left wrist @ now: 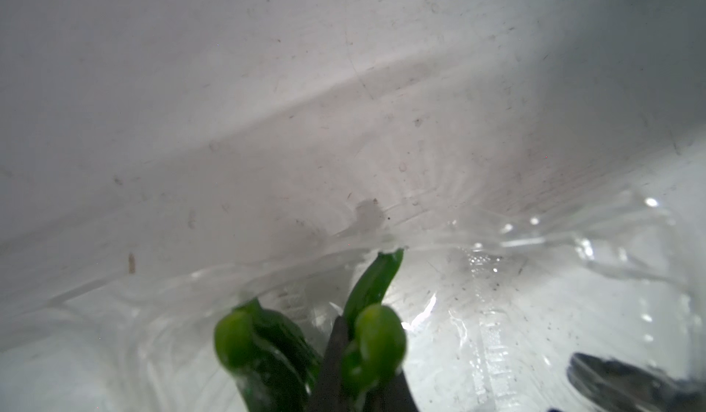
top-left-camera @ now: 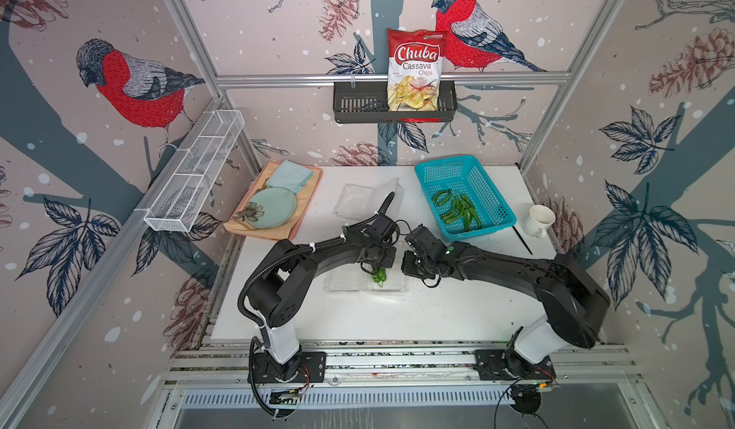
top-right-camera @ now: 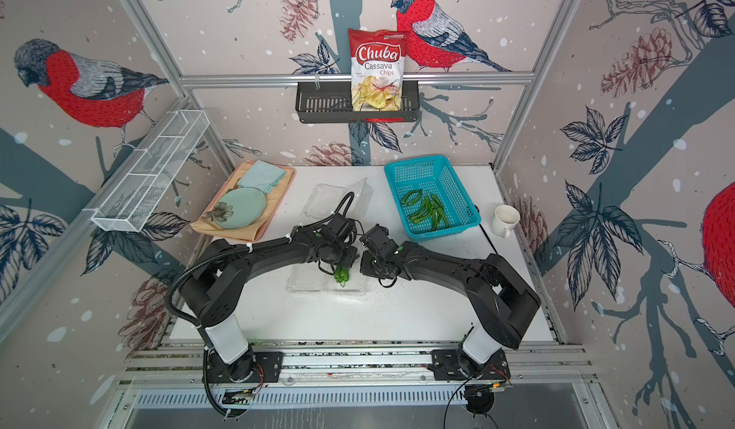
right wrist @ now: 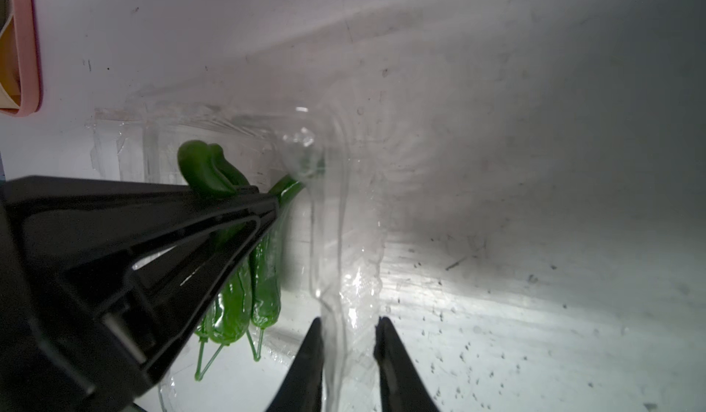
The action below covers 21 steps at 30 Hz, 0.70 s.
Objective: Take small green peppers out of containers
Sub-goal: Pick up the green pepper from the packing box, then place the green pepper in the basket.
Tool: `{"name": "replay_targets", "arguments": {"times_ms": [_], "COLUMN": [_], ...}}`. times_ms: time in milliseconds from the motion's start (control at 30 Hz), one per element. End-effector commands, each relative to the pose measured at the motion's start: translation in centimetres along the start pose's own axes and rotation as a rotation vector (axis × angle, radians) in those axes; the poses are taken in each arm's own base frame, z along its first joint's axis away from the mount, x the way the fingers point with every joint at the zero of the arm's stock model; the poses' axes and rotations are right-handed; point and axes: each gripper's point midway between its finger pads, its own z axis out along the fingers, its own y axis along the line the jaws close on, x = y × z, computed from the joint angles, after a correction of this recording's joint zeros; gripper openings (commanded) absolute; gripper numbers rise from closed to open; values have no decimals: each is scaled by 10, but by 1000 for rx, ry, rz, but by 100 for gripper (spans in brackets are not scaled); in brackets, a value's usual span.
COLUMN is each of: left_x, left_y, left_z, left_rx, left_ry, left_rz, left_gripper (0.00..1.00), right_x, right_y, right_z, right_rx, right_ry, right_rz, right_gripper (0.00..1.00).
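The peppers should go beside those already inside the turquoise basket, so next my left gripper will lift up and move right and outward to the basket, over its left side [top-left-camera: 457,219], and release them.
A clear container [top-left-camera: 350,284] lies open at the middle of the table, with a few small green peppers [top-left-camera: 378,276] in its right half. My left gripper [top-left-camera: 376,266] reaches down into it and is shut on one of the small green peppers [left wrist: 382,337], with the others beside its dark fingers [left wrist: 336,349]. My right gripper [right wrist: 348,326] is open around this container's thin right wall [right wrist: 336,238], beside the peppers [right wrist: 263,276]. Another clear container [top-left-camera: 358,200] lies open farther back, with no peppers showing in it.
A turquoise basket [top-left-camera: 477,180] at the back right holds several green peppers [top-left-camera: 457,208]. A white mug [top-left-camera: 539,220] stands to its right. At the back left a green plate [top-left-camera: 274,208] and a folded cloth [top-left-camera: 290,174] rest on an orange mat.
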Motion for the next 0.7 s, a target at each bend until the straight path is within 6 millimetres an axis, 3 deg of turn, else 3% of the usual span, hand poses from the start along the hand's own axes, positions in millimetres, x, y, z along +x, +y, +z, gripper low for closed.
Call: {"name": "replay_targets", "arguments": {"times_ms": [0, 167, 267, 467, 600, 667], "left_x": [-17, -32, -36, -57, -93, -115], "left_y": [-4, -11, -12, -25, -44, -56], "left_z": [-15, -49, -72, -112, -134, -143], "left_rx": [-3, 8, 7, 49, 94, 119], "left_ry": [-49, -85, -110, -179, -241, -277], "left_rz": [25, 33, 26, 18, 41, 53], "left_gripper": [0, 0, 0, 0, 0, 0], "right_x": [-2, -5, -13, -42, -63, -69], "right_y": [0, 3, 10, 32, 23, 9], "right_z": [-1, -8, -21, -71, -113, -129], "right_rx": [-3, -20, -56, -175, -218, -222], "right_ry": [-13, -28, -67, -216, -346, -405], "right_rz": [1, -7, -8, 6, 76, 124], "right_gripper": [27, 28, 36, 60, 66, 67]}}
